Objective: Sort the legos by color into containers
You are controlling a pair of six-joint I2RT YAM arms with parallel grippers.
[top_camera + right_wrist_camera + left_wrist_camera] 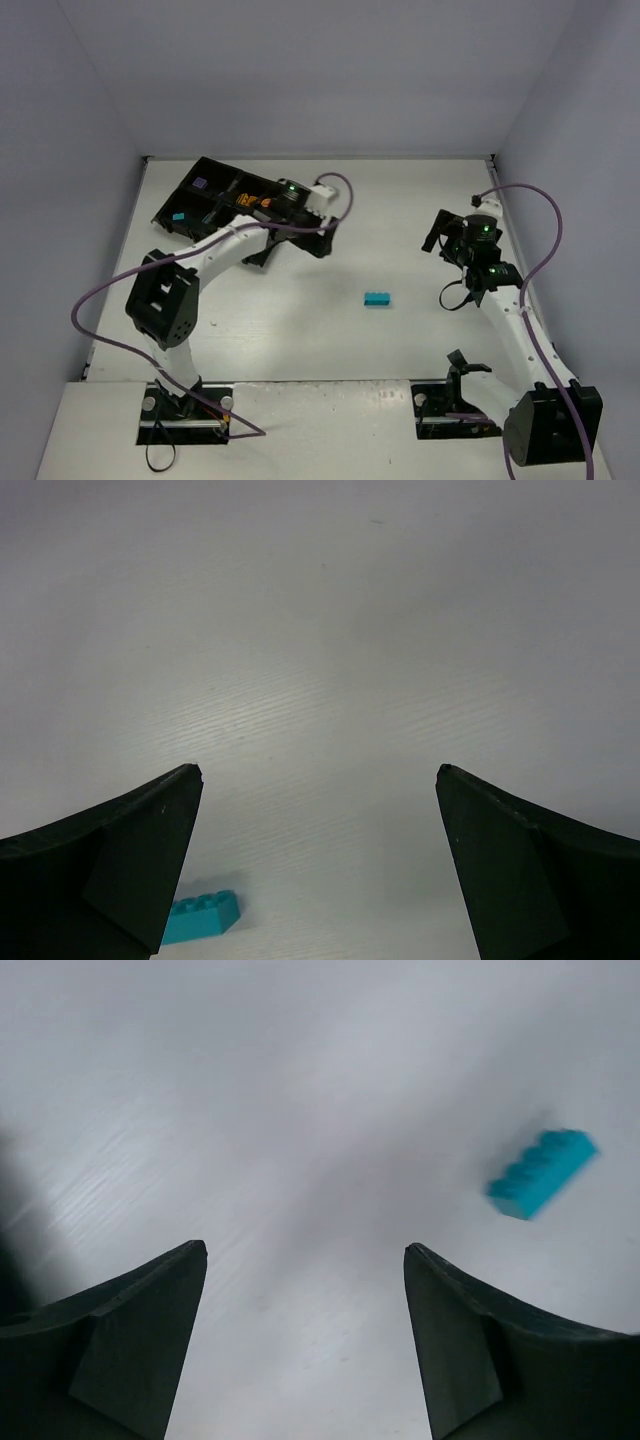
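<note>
The teal lego (541, 1174) lies below my left gripper, to its right in the top view and angled to the fingers, so I should swing over it, turn and go down.
One teal lego (378, 299) lies alone on the white table between the two arms; it also shows in the left wrist view (541, 1172) and the right wrist view (203, 917). The black tray (165, 212) of containers sits at the far left, with a purple lego (198, 185), a teal lego (179, 216) and an orange lego (243, 203) in separate compartments. My left gripper (290, 252) (305, 1250) hangs open and empty just right of the tray. Right of the loose teal lego, my right gripper (442, 262) (318, 772) is wide open and empty.
Grey walls close in the table on the left, back and right. Purple cables loop off both arms. The left arm's wrist covers the tray's right end, so that part's contents are hidden.
</note>
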